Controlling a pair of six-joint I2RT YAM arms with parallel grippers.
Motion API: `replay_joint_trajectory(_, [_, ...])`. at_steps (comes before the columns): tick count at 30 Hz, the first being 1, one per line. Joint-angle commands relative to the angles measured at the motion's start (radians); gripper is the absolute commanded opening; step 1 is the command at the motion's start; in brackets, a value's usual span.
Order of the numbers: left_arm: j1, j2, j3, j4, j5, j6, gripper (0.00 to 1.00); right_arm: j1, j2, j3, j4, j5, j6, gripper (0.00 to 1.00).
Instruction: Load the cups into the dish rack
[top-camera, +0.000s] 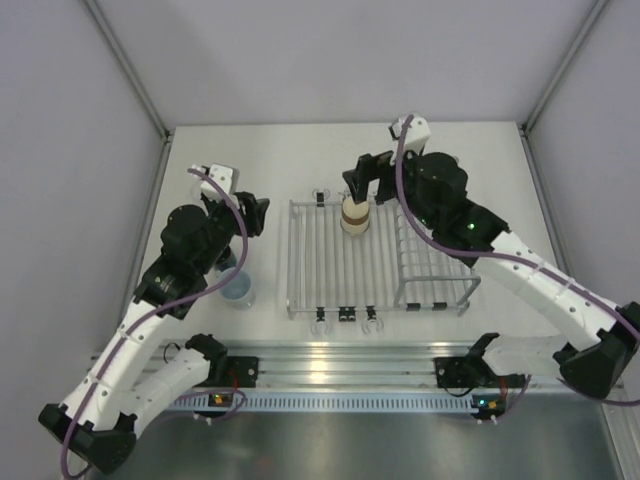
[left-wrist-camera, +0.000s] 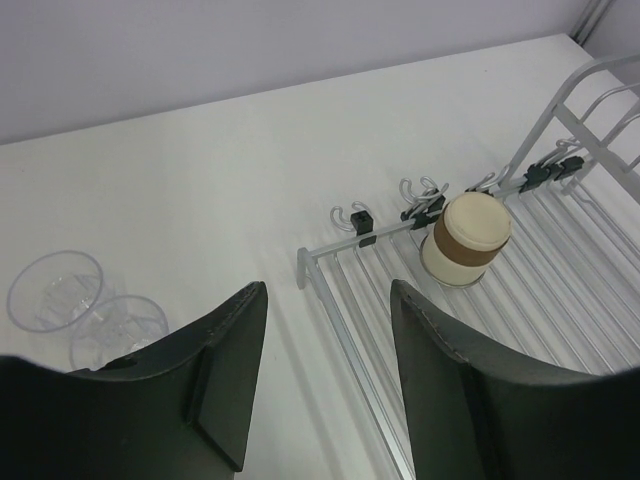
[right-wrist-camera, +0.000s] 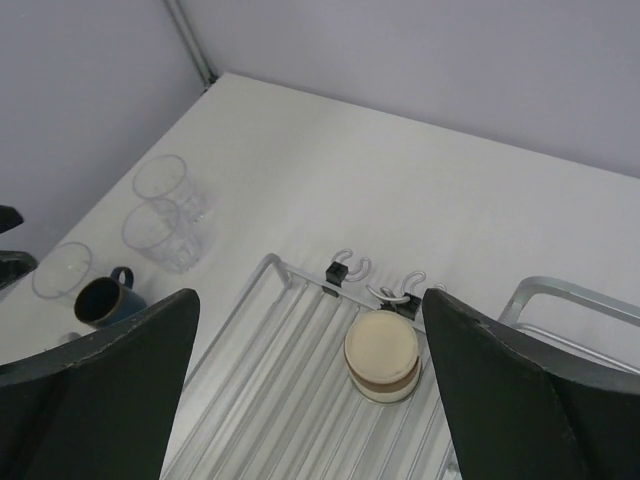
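Observation:
I will move my left gripper down and to the left in its wrist view next, onto the nearer clear glass's rack-side rim, because that glass is below it on that side.
The silver wire dish rack lies mid-table. A tan-and-brown cup stands upside down on its flat bars near the far edge; it also shows in the right wrist view and the left wrist view. My right gripper hovers open high above the rack, jaws wide apart and empty. My left gripper is open and empty, left of the rack. Two clear glasses stand together far left. A dark blue mug and a pale cup stand nearer.
The taller wire basket section joins the rack's right side. Black clips with hooks line the rack's far and near edges. The pale blue cup stands beside my left arm. Grey walls enclose the table on three sides.

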Motion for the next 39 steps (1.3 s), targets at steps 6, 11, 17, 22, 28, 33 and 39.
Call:
replay_joint_trajectory(6, [0.037, 0.062, 0.009, 0.009, -0.019, 0.019, 0.58, 0.008, -0.193, -0.132, 0.059, -0.003, 0.014, 0.93])
replay_joint_trajectory(11, [0.113, 0.164, 0.025, -0.004, -0.017, -0.001, 0.58, -0.015, -0.316, -0.182, 0.02, 0.025, -0.012, 0.94])
replay_joint_trajectory(17, [0.238, 0.325, 0.065, -0.004, 0.029, -0.031, 0.57, -0.044, -0.462, -0.241, -0.001, 0.025, -0.025, 0.96])
replay_joint_trajectory(22, [0.267, 0.488, 0.114, -0.02, 0.029, -0.033, 0.57, -0.052, -0.522, -0.274, -0.015, 0.039, -0.047, 0.96])
replay_joint_trajectory(28, [0.304, 0.575, 0.131, -0.014, 0.012, -0.047, 0.57, -0.056, -0.577, -0.306, -0.032, 0.051, -0.06, 0.97])
replay_joint_trajectory(33, [0.321, 0.672, 0.177, -0.018, 0.009, -0.045, 0.56, -0.059, -0.606, -0.32, -0.04, 0.051, -0.06, 0.97])
replay_joint_trajectory(39, [0.363, 0.703, 0.172, -0.021, -0.032, -0.053, 0.56, -0.062, -0.618, -0.339, -0.035, 0.06, -0.052, 0.98])
